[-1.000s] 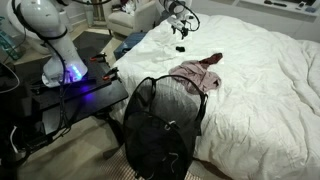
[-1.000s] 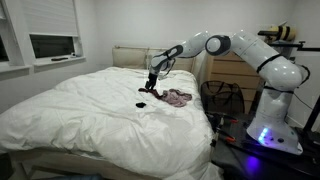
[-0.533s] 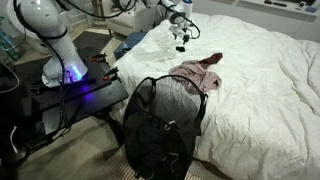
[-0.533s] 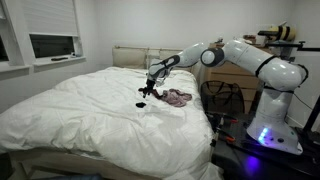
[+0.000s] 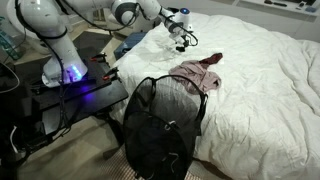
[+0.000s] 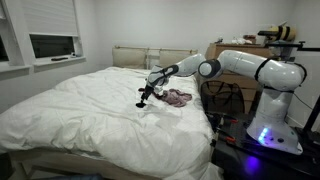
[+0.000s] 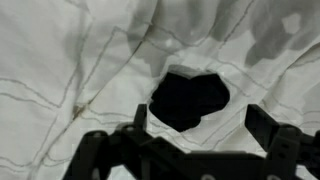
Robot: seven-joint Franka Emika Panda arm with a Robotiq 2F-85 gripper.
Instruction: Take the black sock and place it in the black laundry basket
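Next, my gripper lowers onto the sock's nearest edge (image 6: 140, 104) (image 7: 188, 119) and closes, as the crumpled black sock lies just below it, narrower than its open fingers' gap.
The black sock (image 7: 188, 98) lies crumpled on the white duvet, right between and just ahead of my open fingers in the wrist view. My gripper (image 7: 200, 125) is open and empty, low over the sock. In both exterior views the gripper (image 6: 147, 94) (image 5: 182, 39) hangs just above the sock (image 6: 141, 103) near the middle of the bed. The black mesh laundry basket (image 5: 160, 120) stands on the floor beside the bed, also seen behind the arm (image 6: 226, 98).
A pile of pink clothing (image 5: 197, 75) (image 6: 178, 97) lies on the bed between the sock and the basket. The white bed (image 6: 90, 120) fills the middle. The robot base (image 5: 60, 60) stands on a dark table next to the basket.
The arm has stretched out and the gripper has come down closer to the black sock. The sock and the pink clothing have not moved.
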